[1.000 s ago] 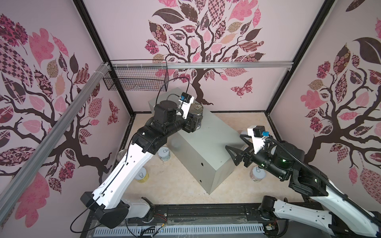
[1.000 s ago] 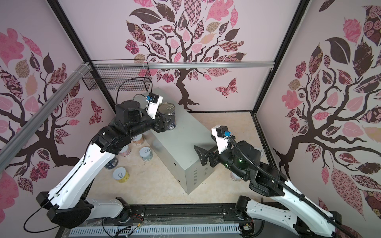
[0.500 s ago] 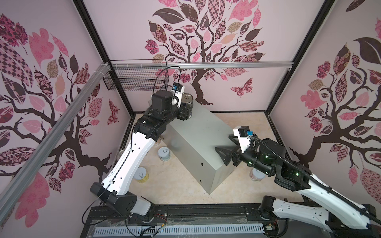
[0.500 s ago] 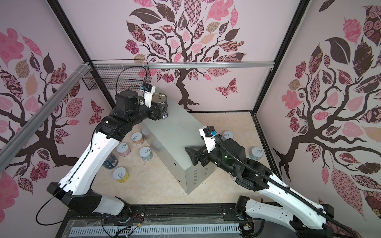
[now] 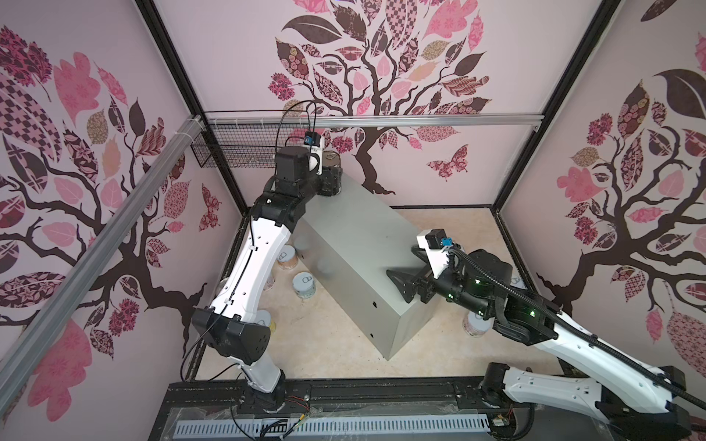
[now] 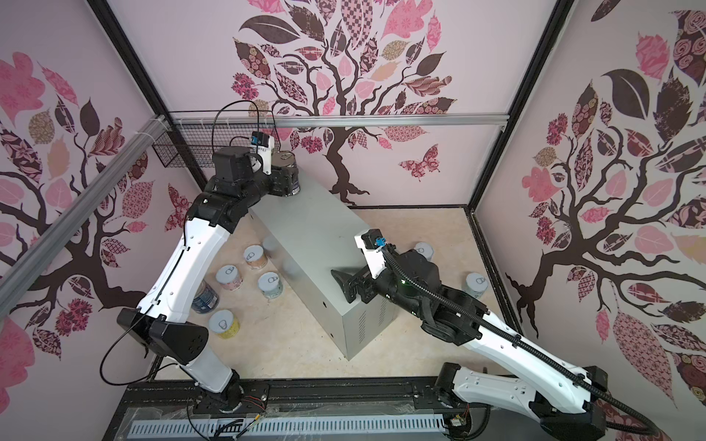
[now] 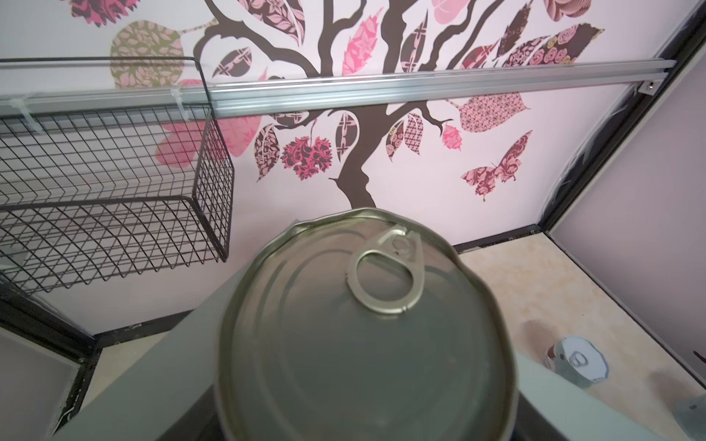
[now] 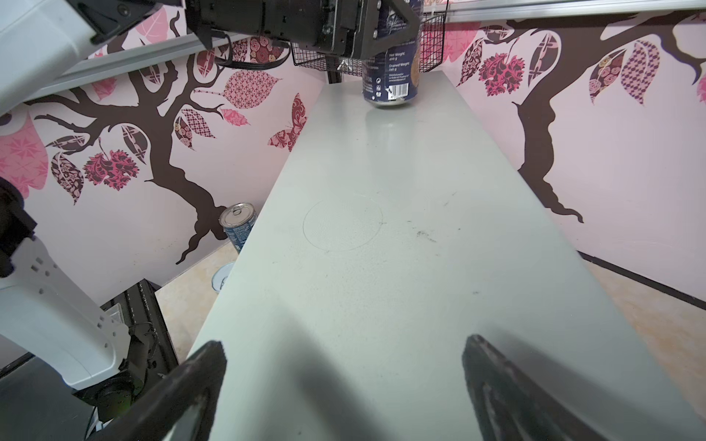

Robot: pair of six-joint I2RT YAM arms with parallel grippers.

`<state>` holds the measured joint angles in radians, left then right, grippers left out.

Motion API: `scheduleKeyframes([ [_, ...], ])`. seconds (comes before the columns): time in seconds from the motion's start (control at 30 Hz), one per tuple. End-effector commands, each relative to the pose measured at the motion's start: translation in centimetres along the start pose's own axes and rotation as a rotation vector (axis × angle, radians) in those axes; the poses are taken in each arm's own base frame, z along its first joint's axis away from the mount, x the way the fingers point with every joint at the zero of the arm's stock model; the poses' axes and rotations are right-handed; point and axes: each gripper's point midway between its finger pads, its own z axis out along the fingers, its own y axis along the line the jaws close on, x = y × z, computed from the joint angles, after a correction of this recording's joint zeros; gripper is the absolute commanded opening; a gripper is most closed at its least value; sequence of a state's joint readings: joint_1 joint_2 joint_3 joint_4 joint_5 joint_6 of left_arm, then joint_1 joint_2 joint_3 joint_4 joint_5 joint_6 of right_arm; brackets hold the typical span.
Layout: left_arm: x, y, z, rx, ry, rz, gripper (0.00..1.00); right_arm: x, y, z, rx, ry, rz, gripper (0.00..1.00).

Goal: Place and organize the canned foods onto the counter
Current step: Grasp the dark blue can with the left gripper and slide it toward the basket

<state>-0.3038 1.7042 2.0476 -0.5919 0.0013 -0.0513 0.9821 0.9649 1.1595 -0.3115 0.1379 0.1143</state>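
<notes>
I should move my left gripper outward next and release the dark-blue can by the counter's bare far edge.
My left gripper [image 6: 285, 182] is shut on a tall dark-blue can [image 6: 284, 160] with a silver pull-tab top [image 7: 363, 324], upright at the far end of the counter [image 5: 355, 236]. In the right wrist view the can's [image 8: 393, 76] base is at the counter's top [image 8: 382, 229]; whether it touches I cannot tell. My right gripper [image 8: 344, 343] hangs open and empty over the counter's near end [image 6: 342, 284]. On the floor to the left stand several pastel cans [image 6: 255, 256] and another dark-blue can [image 6: 204, 298]. Three pale cans [image 6: 475, 284] stand to the right.
A black wire basket [image 5: 237, 149] hangs on the back wall just behind my left gripper, under a metal rail [image 5: 420, 120]. Patterned walls close in three sides. My left arm [image 6: 179, 267] reaches over the floor cans.
My left gripper has carried the dark-blue can toward the counter's far end, nearer the basket. My right gripper has moved left, further over the counter's near end, still open.
</notes>
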Motion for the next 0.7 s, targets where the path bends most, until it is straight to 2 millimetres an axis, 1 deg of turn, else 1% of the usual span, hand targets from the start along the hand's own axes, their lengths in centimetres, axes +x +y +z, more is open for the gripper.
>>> scheduleKeyframes([
  [0.0,-8.0,-0.4,-2.2,0.058,-0.259,-0.024,0.50,0.8,0.4,0.3,-0.017,0.051,0.010,1.00],
  [0.1,-8.1,0.1,-1.3,0.050,-0.269,-0.024,0.50,0.6,0.6,0.3,-0.027,0.048,0.009,1.00],
  [0.2,-8.2,0.1,-0.4,0.047,-0.271,-0.016,0.50,0.5,0.6,0.2,-0.030,0.048,0.008,1.00],
  [0.4,-8.7,0.2,0.7,0.045,-0.288,-0.003,0.49,0.5,0.6,-0.2,-0.033,0.046,0.010,1.00],
  [0.67,-8.3,1.2,1.9,-0.017,-0.285,0.028,0.49,0.7,0.5,-0.7,-0.032,0.047,0.011,1.00],
])
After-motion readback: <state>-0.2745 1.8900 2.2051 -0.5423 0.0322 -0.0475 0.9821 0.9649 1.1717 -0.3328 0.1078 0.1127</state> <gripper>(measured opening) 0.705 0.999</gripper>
